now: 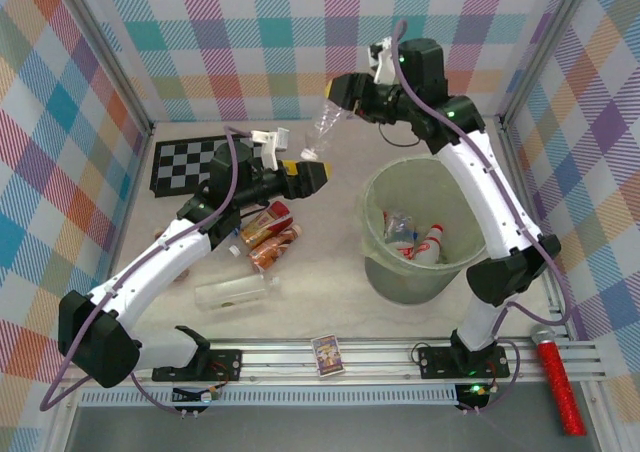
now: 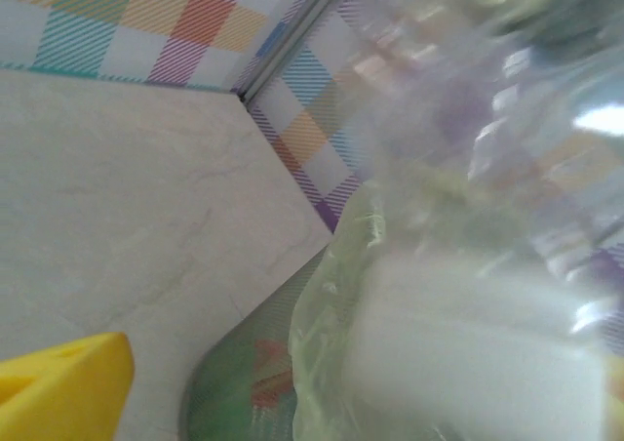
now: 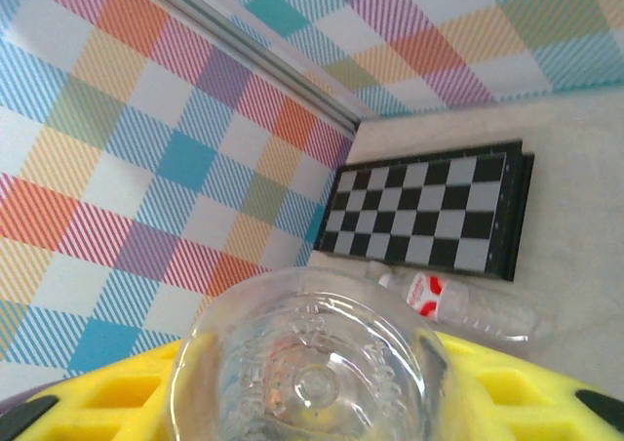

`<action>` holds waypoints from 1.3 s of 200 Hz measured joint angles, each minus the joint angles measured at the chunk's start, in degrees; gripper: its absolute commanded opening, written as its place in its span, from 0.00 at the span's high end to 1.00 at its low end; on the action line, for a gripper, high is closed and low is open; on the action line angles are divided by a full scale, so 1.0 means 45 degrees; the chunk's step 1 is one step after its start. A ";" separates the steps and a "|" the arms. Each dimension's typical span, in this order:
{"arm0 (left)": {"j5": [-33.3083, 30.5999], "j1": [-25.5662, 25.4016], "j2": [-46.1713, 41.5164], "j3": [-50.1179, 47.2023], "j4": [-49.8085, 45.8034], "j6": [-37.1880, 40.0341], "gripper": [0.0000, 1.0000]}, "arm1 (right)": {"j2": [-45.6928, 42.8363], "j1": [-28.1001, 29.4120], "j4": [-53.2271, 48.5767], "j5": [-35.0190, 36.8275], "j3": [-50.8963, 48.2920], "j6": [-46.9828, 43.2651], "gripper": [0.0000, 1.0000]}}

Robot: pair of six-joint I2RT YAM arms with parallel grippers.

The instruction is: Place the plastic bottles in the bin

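My right gripper is above and in front of the bin's opening [image 1: 430,209]. It should move back over that opening and point down to release the bottle.
A clear plastic bottle [image 1: 322,127] hangs tilted in the air left of the bin, base up and cap down. My right gripper [image 1: 337,96] is shut on its base; in the right wrist view that base [image 3: 310,363] sits between the yellow pads [image 3: 507,392]. My left gripper [image 1: 320,172] is just below the cap and stands open, its yellow finger [image 2: 58,387] apart from the blurred bottle [image 2: 468,168]. The pale green bin [image 1: 372,234] holds a few bottles [image 1: 418,242]. Two orange-brown bottles [image 1: 268,234] and a clear one [image 1: 235,290] lie on the table under the left arm.
A chessboard [image 1: 182,162] lies at the back left, with a red-white labelled bottle [image 3: 458,306] in front of it. A small card box [image 1: 328,353] and a red glittery stick [image 1: 562,387] rest on the front rail. The bin's liner [image 2: 331,304] hangs close to my left gripper.
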 measured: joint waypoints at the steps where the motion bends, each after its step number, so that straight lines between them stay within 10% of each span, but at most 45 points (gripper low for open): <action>1: -0.0049 0.0000 -0.0010 -0.0010 -0.0044 -0.0005 0.03 | 0.0005 0.0000 -0.0034 0.0010 0.0058 -0.0015 0.56; 43: -0.1729 0.0287 -0.0170 -0.0355 -0.1991 0.0155 0.00 | -0.0321 -0.0253 -0.1700 0.1117 0.2356 -0.1161 0.63; 145: -0.4371 0.2351 -0.0131 -0.1705 -0.5085 0.0413 0.03 | -0.5513 -0.2322 -0.8893 0.6028 0.0316 -0.2788 0.69; 260: -0.5639 0.2429 -0.0058 -0.1914 -0.6489 0.1603 0.19 | -0.6018 -0.2429 -0.9068 0.5877 -0.7475 -0.2744 0.68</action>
